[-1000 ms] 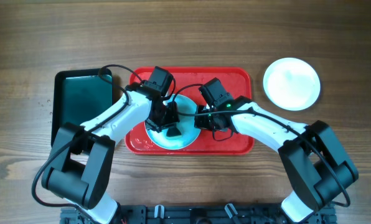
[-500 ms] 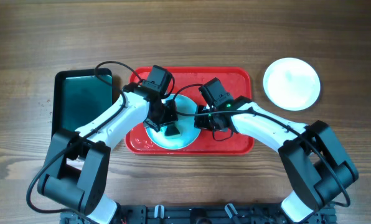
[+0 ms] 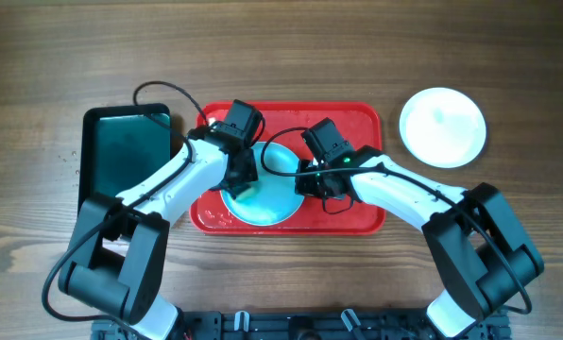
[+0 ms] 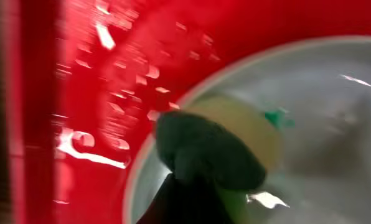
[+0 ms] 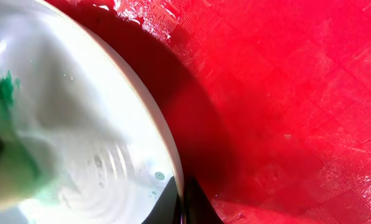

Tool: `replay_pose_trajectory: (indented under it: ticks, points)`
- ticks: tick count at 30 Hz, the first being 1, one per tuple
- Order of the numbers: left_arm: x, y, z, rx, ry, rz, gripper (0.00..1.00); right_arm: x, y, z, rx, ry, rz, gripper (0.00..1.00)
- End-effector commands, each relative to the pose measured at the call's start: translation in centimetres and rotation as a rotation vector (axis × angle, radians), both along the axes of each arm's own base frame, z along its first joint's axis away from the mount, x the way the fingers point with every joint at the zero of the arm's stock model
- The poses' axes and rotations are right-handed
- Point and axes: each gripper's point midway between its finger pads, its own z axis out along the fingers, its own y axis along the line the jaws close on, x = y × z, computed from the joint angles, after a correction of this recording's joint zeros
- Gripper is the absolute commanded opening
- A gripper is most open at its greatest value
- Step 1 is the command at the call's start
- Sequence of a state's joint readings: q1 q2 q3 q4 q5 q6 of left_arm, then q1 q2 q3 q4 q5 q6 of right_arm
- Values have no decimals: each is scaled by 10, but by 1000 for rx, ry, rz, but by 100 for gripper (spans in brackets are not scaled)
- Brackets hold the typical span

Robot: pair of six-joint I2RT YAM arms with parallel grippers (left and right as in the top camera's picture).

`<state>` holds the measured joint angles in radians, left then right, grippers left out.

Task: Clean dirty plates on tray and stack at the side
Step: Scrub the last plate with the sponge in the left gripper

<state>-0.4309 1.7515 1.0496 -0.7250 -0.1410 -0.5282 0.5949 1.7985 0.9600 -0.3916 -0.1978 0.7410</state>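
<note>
The turquoise plate needs to go over the white plate (image 3: 442, 126) next. My right gripper should lift, move outward and to the right in the overhead view, go down and release the turquoise plate's rim.
A pale turquoise plate (image 3: 272, 194) lies on the red tray (image 3: 357, 127). My right gripper (image 3: 310, 181) is shut on the plate's right rim; the right wrist view shows the rim (image 5: 167, 155) pinched between the fingertips (image 5: 184, 202) and a green smear (image 5: 8, 87) on the plate. My left gripper (image 3: 242, 177) is shut on a yellow-and-dark-green sponge (image 4: 216, 146), pressed onto the plate's left part (image 4: 335, 93) near its rim. A white plate (image 3: 442, 126) sits on the table right of the tray. I cannot make out a second turquoise plate.
A smaller dark green-black tray (image 3: 126, 161) lies just left of the red tray, not touching it. The left arm's cable loops above that tray (image 3: 163, 90). Droplets glint on the red tray floor (image 4: 98, 93). Bare wooden table surrounds the trays.
My left gripper has slid the sponge up and to the left across the plate, uncovering more of the plate's lower middle. The right gripper has kept its hold on the rim.
</note>
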Motion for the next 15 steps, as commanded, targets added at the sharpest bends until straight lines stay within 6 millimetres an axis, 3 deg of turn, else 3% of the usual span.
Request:
replay_pose_trajectory:
  ticks: [1, 3, 6, 8, 12, 14, 15]
  points:
    - [12, 36, 0, 200, -69, 39, 4, -3, -18, -17, -94, 14, -39, 4]
    - [7, 15, -5, 80, -32, 20, 4, -2, -19, -17, -99, 10, -42, 4]
    - [-1, -70, 0, -382, 54, -73, 4, -2, -18, -16, -96, 6, -42, 4]
    - [3, -100, 11, -500, 24, -135, 4, -2, -18, -16, -97, 7, -41, 4]
    - [9, -113, 4, -493, -14, -171, 4, -2, -18, -17, -98, 8, -42, 4]
    - [13, -99, -15, -404, -12, -141, 4, -2, -18, -17, -98, 8, -41, 4]
    - [20, -81, -24, -294, -42, -111, 4, -2, -19, -17, -99, 9, -41, 4]
